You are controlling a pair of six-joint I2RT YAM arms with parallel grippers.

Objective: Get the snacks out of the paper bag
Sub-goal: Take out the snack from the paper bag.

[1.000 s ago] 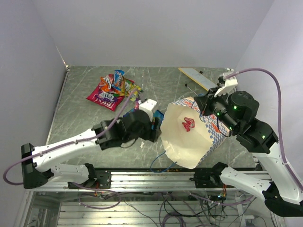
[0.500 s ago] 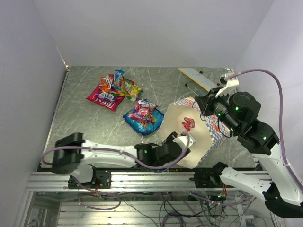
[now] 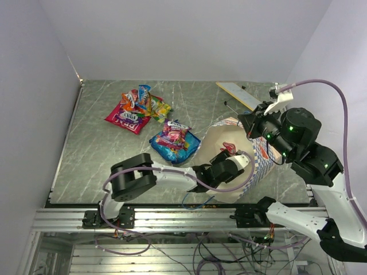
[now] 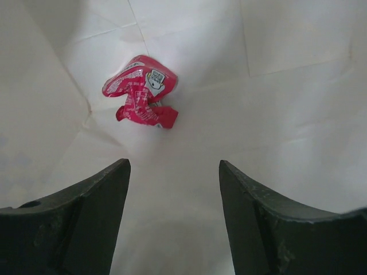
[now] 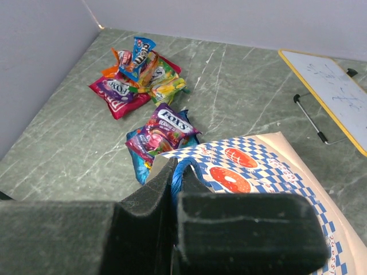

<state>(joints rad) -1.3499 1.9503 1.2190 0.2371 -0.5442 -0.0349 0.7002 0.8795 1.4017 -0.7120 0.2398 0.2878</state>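
Note:
Next, my left gripper moves down and outward to the crumpled red snack packet ahead, onto its narrow middle [image 3: 229,148] [image 4: 141,99].
The paper bag [image 3: 261,163] lies tilted with its cream mouth facing left, checkered outside [image 5: 269,172]. My right gripper [image 5: 176,172] is shut on its blue string handle [image 5: 187,163] and holds the mouth up [image 3: 252,123]. My left gripper [image 3: 229,158] reaches inside the bag, open and empty [image 4: 175,172]. A crumpled red snack packet [image 4: 140,91] lies on the bag's inner wall just ahead of its fingers, apart from them [image 3: 228,147]. On the table lie a blue packet [image 3: 167,148] with a purple one [image 5: 163,129] on it.
A heap of snacks [image 3: 137,107] lies at the back left, a red-pink packet [image 5: 112,91] under it. A small whiteboard [image 3: 238,94] rests at the back right. Loose blue string [image 3: 195,200] trails by the near edge.
My left arm has swung from above the blue packet down into the bag's mouth, towards the red packet. The right gripper still holds the handle, barely moved.

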